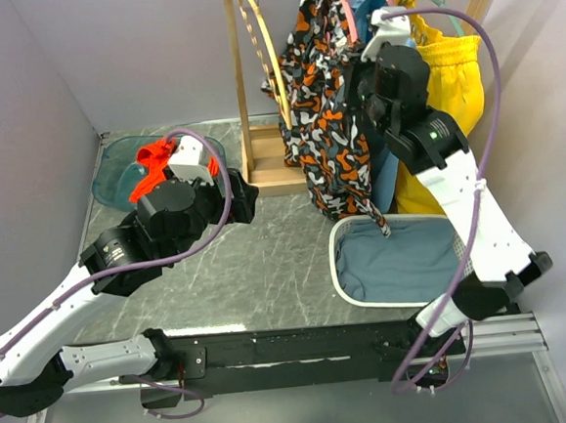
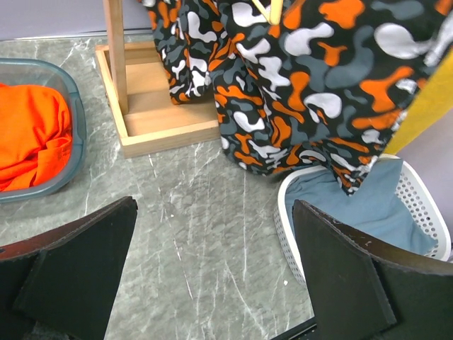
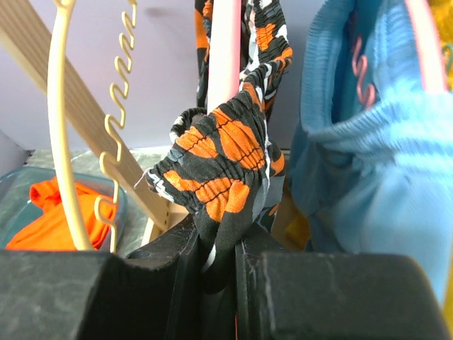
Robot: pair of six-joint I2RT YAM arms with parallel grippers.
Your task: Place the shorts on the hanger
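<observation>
The pink hanger (image 1: 348, 15) (image 3: 225, 57) already goes into the gathered cloth of the waistband, so my right gripper needs to push along it outward a little toward the rack next and let go of the waistband.
The camouflage shorts (image 1: 320, 120) hang from the wooden rack over the pink hanger (image 1: 348, 15). Their lower end reaches the white basket. In the right wrist view the pink hanger (image 3: 225, 57) runs up behind the gathered waistband of the shorts (image 3: 226, 149). My right gripper (image 3: 221, 265) is shut on that waistband just below the hanger; it also shows in the top view (image 1: 356, 83), high at the rack. My left gripper (image 1: 246, 197) is high over the table, open and empty (image 2: 212, 273). The shorts (image 2: 283, 78) hang ahead of it.
A yellow hanger (image 1: 262, 46) hangs left of the shorts. Light-blue shorts (image 3: 368, 142) and yellow shorts (image 1: 453, 71) hang to the right. The white basket (image 1: 353, 284) holds blue cloth. A teal bin (image 1: 114, 176) holds an orange garment (image 1: 157, 163). The wooden rack's base (image 2: 163, 117) stands on the table.
</observation>
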